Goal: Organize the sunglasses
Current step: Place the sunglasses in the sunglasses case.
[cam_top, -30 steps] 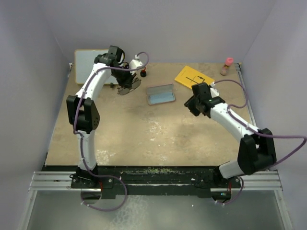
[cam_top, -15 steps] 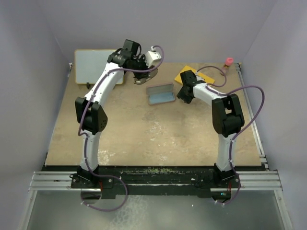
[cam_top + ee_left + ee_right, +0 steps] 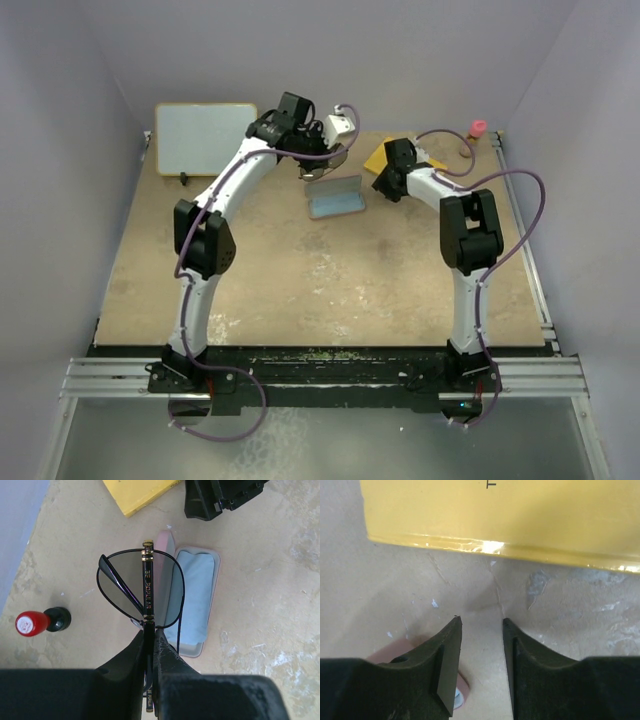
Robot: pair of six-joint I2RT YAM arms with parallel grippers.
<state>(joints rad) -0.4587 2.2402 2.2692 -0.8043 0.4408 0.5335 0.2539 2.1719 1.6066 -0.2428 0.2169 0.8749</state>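
I should next move my left gripper back and down onto the light blue cloth (image 3: 336, 206) (image 3: 197, 595) and let go of the sunglasses, because they still hang high beyond the open lid of the case.
My left gripper (image 3: 323, 163) is shut on one arm of the sunglasses (image 3: 330, 160) and holds them above the open pink case (image 3: 335, 196). In the left wrist view the fingers (image 3: 165, 650) pinch the black arm. The tinted lenses (image 3: 131, 585) hang over the case's left edge (image 3: 165, 540). A light blue cloth (image 3: 197, 595) lies inside. My right gripper (image 3: 383, 184) is open and empty, low by the case's right end. Its wrist view (image 3: 481, 622) shows bare table between the fingers and a pink case corner (image 3: 390, 652).
A yellow book (image 3: 378, 156) lies behind the right gripper and fills the top of the right wrist view (image 3: 520, 515). A red-capped bottle (image 3: 31, 623) stands left of the case. A whiteboard (image 3: 205, 135) is at the back left and a pink-capped bottle (image 3: 478, 130) at the back right.
My left arm has carried the sunglasses right, from beside the whiteboard to above the case. My right arm has swung back and left to the case's right end.
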